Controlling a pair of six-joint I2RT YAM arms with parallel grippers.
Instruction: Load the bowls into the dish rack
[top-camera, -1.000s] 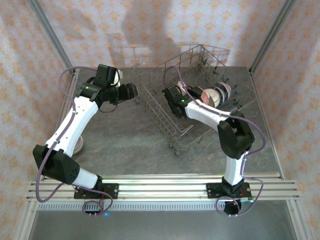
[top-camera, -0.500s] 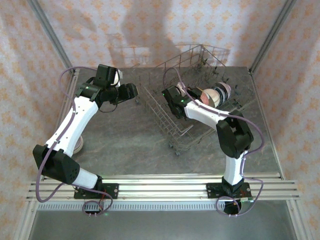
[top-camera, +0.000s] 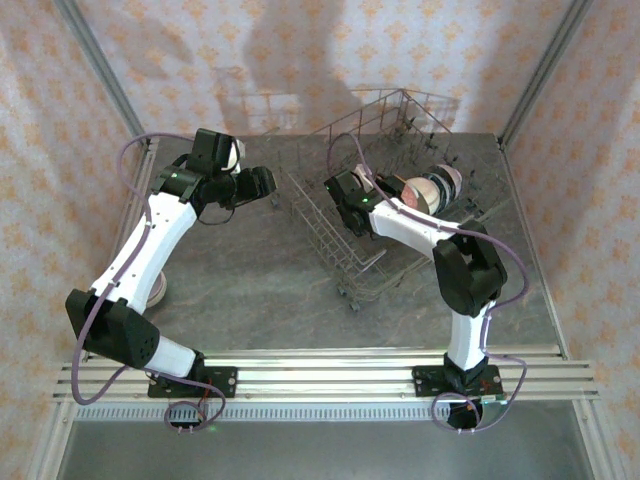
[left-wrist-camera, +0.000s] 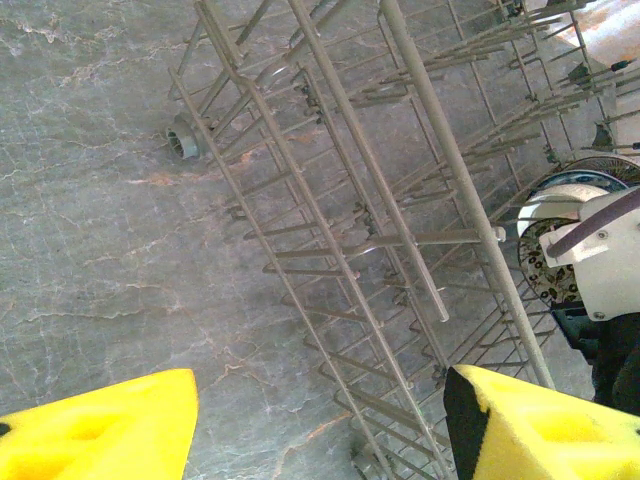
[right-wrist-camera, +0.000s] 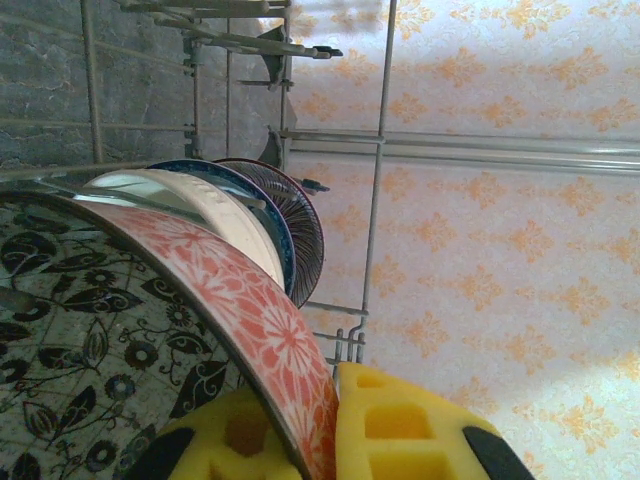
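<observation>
The right gripper should next bring the red-pink flowered bowl down toward the white bowl, and then it should let go of the flowered bowl's rim.
The grey wire dish rack (top-camera: 400, 150) stands at the back right of the table. Several bowls (top-camera: 428, 192) stand on edge inside it. My right gripper (right-wrist-camera: 320, 420) reaches into the rack and is shut on the rim of a red-pink flowered bowl (right-wrist-camera: 250, 320) with a black leaf pattern inside. Behind that bowl stand a white bowl (right-wrist-camera: 220, 215) and a dark striped bowl (right-wrist-camera: 300, 225). My left gripper (left-wrist-camera: 320, 420) hangs open above the table beside the rack's left side (left-wrist-camera: 330, 260), with nothing between its yellow fingers (left-wrist-camera: 100, 425). A pale bowl (top-camera: 161, 291) sits half hidden under the left arm.
A white part of the gripper's housing shows behind the left wrist. The rack's small wheel (left-wrist-camera: 183, 137) rests on the grey marble table (top-camera: 270, 270). Patterned walls and metal posts close in the table's back and sides. A rail (top-camera: 330, 365) runs along the near edge.
</observation>
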